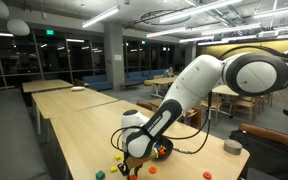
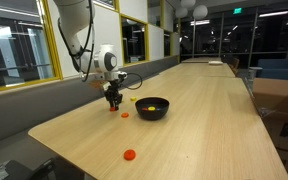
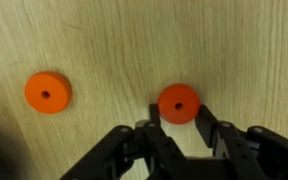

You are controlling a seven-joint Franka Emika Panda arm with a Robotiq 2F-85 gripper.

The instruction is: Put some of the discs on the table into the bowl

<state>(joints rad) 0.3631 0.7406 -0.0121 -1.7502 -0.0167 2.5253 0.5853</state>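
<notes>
The disc sits between the robot's fingers, so the gripper should next rise and carry the red-orange disc [image 3: 179,101] across over the opening of the bowl.
In the wrist view my gripper [image 3: 179,110] is shut on a red-orange disc [image 3: 179,101] that lies flat on the pale wooden table [image 3: 114,40], with a finger pressed against each side of it. A second orange disc [image 3: 47,92] lies to its left, apart from the fingers. In both exterior views the gripper [image 1: 134,156] [image 2: 114,102] stands low over the table just beside the black bowl [image 2: 152,109] [image 1: 163,151], which holds a yellow piece. More pieces lie around: a yellow disc [image 1: 119,157], a green cube [image 1: 99,173] and an orange disc [image 2: 130,155].
A grey round puck [image 1: 232,147] sits near the table edge beyond the bowl. A cable runs from the arm across the table by the bowl. Further long wooden tables [image 1: 59,88] stand behind, and a window wall [image 2: 24,50] runs along one side.
</notes>
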